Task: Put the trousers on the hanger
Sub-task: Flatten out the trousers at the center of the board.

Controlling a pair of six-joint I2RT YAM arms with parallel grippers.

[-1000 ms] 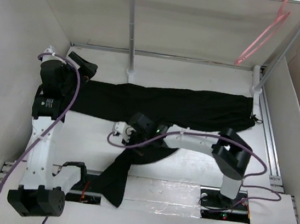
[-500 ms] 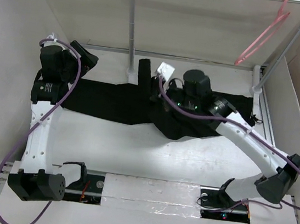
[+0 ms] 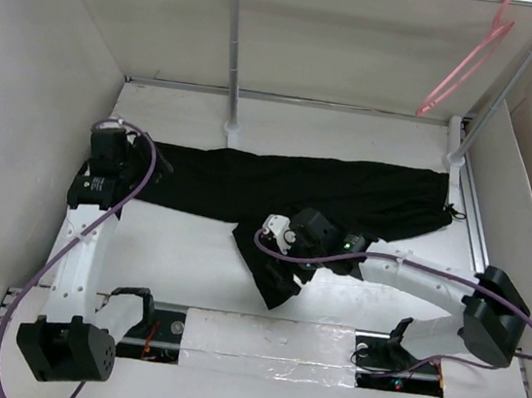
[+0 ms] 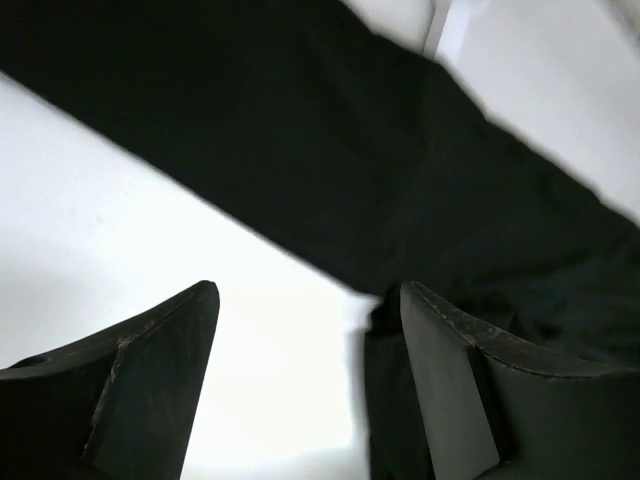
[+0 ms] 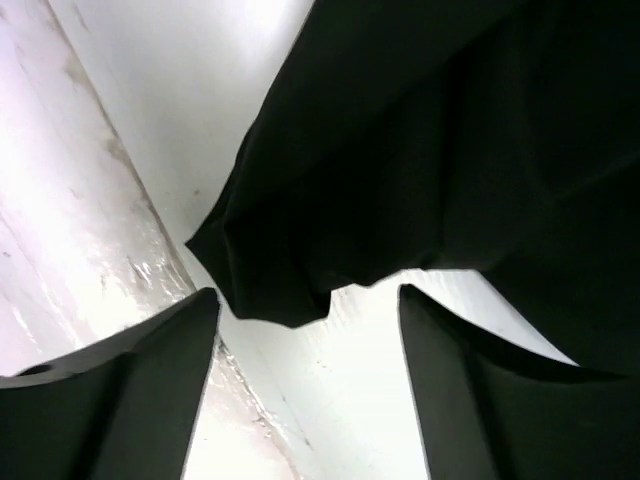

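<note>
My left gripper moves from the trousers' end toward their middle next, then down onto the doubled leg's far end.
The black trousers (image 3: 345, 192) lie flat across the middle of the table, one leg doubled back toward the front (image 3: 271, 273). The pale-pink hanger (image 3: 465, 63) hangs from the rack's top bar at the back right, far from both arms. My right gripper (image 3: 277, 262) hovers over that doubled leg, open; in the right wrist view the cloth's end (image 5: 290, 280) lies just beyond my gripper (image 5: 308, 305), with bare table between the fingers. My left gripper (image 3: 141, 165) is open at the trousers' left end; cloth (image 4: 300, 130) crosses the view beyond my gripper (image 4: 310, 300), with bare white table beside it.
The rack's white poles stand at the back middle (image 3: 234, 48) and back right (image 3: 499, 102). Pale walls close in the table at left and right. A shiny strip (image 3: 267, 341) runs along the front edge between the arm bases.
The right gripper carried a trouser leg up to the back, came back to the front middle and opened, leaving the leg doubled there. The left arm swung nearer and lower over the trousers' left end.
</note>
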